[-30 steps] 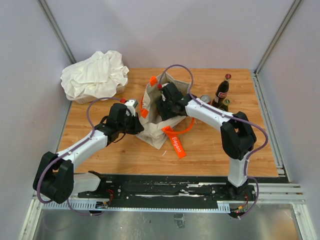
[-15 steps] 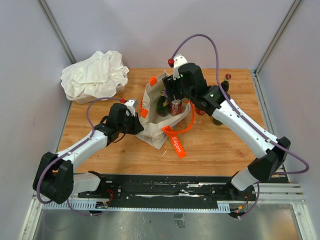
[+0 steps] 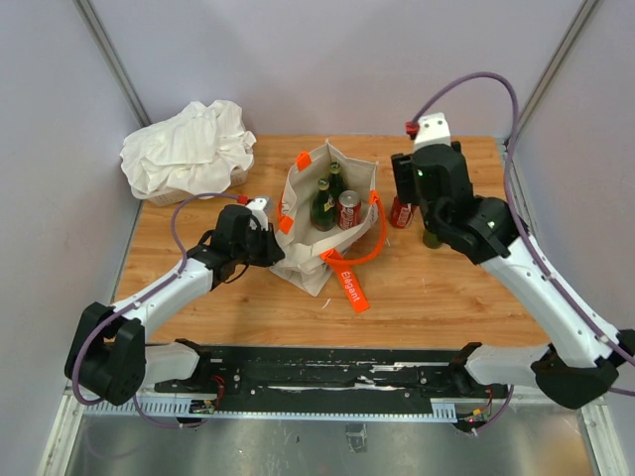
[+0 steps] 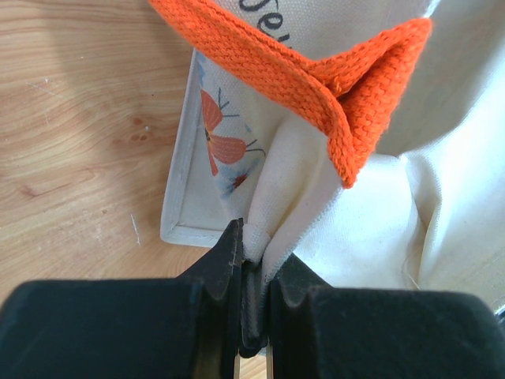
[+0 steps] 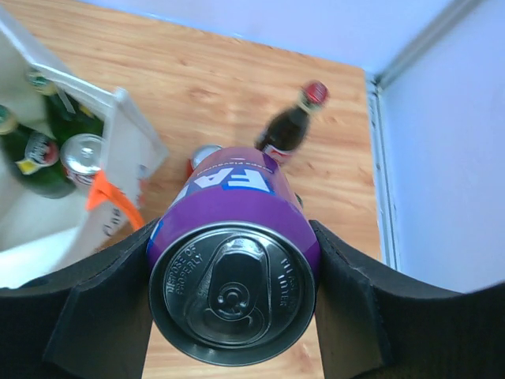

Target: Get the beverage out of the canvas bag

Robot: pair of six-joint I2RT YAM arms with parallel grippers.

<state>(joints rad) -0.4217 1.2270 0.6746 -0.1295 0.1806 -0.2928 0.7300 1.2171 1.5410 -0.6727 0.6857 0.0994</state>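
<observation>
The robot should next pull the purple soda can (image 5: 233,268) in its right gripper back and down onto the table, nearer than the cola bottle, because the wood there is clear.
The cream canvas bag (image 3: 310,260) with orange handles stands open mid-table and also shows in the right wrist view (image 5: 130,150). Inside it are two green bottles (image 3: 323,204) and a red can (image 3: 349,210). My left gripper (image 3: 275,241) is shut on a fold of the bag's left rim (image 4: 272,213), its jaws pinching the fabric (image 4: 254,257). My right gripper (image 3: 421,188) is to the right of the bag, above the table. It is shut on a purple soda can (image 5: 233,268), held tilted between both pads; the can is hidden in the top view.
A cola bottle (image 5: 290,126) and a red can (image 3: 402,212) stand on the table under the right gripper, with a dark bottle (image 3: 434,236) partly hidden by the arm. A white cloth heap (image 3: 189,149) lies at the back left. The orange strap tag (image 3: 352,288) lies in front of the bag.
My right gripper has risen out of the bag with the purple can and swung right, to above the drinks beside the bag. The left gripper has stayed on the bag's rim.
</observation>
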